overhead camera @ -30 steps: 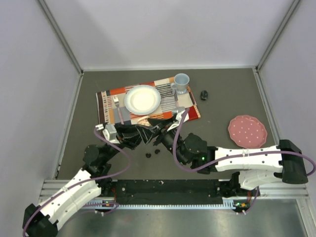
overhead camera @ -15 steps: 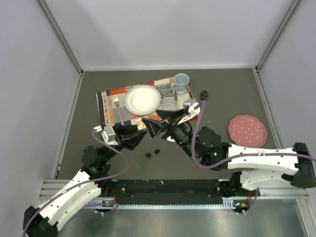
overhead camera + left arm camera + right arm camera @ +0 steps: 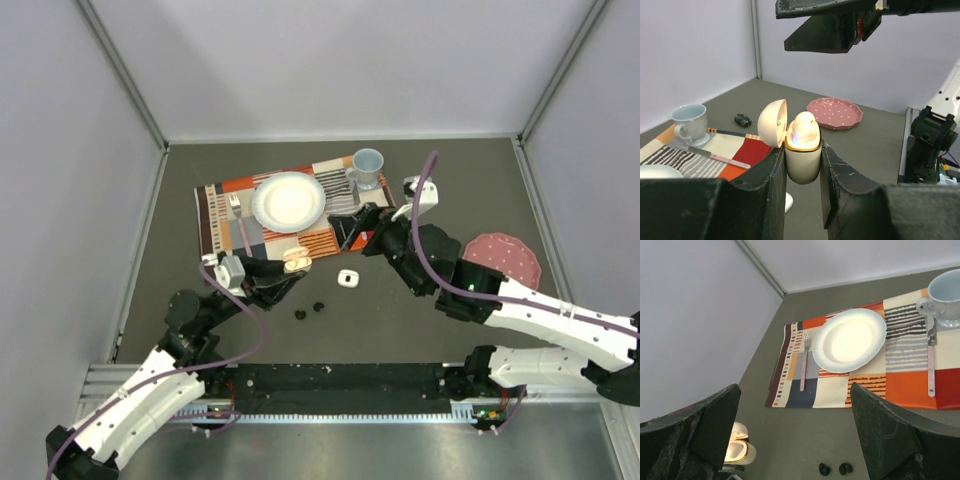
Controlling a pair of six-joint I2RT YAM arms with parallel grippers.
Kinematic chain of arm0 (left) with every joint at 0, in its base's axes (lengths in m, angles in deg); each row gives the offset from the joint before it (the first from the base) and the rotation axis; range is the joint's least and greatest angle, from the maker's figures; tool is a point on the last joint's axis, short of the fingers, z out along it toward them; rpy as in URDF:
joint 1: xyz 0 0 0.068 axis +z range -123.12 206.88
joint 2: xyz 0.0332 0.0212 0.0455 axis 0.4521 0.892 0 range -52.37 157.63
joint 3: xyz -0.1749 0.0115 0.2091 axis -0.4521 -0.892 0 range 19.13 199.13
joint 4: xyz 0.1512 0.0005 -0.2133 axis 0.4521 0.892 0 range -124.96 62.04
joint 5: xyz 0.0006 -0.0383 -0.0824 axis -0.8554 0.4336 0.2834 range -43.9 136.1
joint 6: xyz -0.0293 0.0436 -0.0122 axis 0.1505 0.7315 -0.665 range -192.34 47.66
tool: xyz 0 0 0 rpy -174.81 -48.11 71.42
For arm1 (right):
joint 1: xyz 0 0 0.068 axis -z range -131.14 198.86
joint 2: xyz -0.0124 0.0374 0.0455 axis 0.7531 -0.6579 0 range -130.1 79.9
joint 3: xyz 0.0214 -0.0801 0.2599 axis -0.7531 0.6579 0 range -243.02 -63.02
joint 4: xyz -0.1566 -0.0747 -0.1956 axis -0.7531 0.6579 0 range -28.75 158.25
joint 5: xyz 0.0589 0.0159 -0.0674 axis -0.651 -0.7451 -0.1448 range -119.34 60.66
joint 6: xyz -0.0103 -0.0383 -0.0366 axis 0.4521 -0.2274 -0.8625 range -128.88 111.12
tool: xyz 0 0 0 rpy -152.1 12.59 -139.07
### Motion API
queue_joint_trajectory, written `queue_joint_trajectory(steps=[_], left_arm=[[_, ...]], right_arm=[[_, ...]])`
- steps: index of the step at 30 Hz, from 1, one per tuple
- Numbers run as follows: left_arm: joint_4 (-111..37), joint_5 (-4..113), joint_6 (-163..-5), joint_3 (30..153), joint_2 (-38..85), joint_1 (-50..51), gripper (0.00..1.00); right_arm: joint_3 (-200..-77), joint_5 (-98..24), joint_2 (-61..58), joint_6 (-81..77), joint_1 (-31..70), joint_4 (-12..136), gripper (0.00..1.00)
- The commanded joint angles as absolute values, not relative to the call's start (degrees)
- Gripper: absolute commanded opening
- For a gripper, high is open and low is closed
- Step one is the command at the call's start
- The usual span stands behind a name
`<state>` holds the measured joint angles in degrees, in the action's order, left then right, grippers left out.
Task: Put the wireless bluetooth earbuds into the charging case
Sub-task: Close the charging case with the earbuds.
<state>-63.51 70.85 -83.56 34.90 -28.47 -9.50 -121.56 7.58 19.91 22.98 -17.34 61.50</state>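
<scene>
The left gripper carries the case [image 3: 802, 167] past the white item and down to release it next. Bare tabletop lies below, to its right in the top view.
My left gripper [image 3: 290, 266] is shut on a cream charging case [image 3: 802, 167] with a gold rim and holds it upright above the table. Its lid [image 3: 772, 122] stands open and a white earbud [image 3: 804, 131] sits in it. The case also shows in the top view [image 3: 297, 261] and the right wrist view [image 3: 740, 451]. My right gripper [image 3: 353, 228] is open and empty, raised up and to the right of the case. Two black earbuds [image 3: 300, 314] [image 3: 319, 307] lie on the table below the case; they also show in the right wrist view [image 3: 824, 469] [image 3: 844, 468]. The other white earbuds do not show.
A small white item [image 3: 347, 279] lies on the table right of the case. A striped placemat [image 3: 220, 205] carries a white plate [image 3: 288, 200], fork [image 3: 238, 215], knife [image 3: 931, 360] and blue cup [image 3: 367, 167]. A pink plate [image 3: 500, 265] lies at the right. A small black object [image 3: 743, 119] lies near the cup.
My right gripper has drawn away from the case, up and to the right, and opened wide. The small white item on the table has come into view. My left gripper still holds the case.
</scene>
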Motion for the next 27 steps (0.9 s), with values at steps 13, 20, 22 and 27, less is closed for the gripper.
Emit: queue_joint_trajectory(steps=[13,20,22,27], left_arm=[[-63.43,82.92,-83.59,40.40,-22.14,-9.60,0.00],[-63.87,83.72,-83.94,40.40,-21.35,-9.60,0.00],[-63.78,83.80,-83.77,40.31,-21.52,-9.60,0.00],[-63.43,83.45,-83.15,40.23,-21.26,-9.60,0.00]], right_arm=[[-128.06,-5.26,13.81,29.26,-14.16,71.80,0.94],[-127.97,-9.39,9.68,31.46,-14.16,72.23,0.94],[-127.97,-10.18,9.07,31.37,-14.16,72.41,0.94],[-126.48,-12.82,8.97,31.90,-14.34,73.11,0.94]])
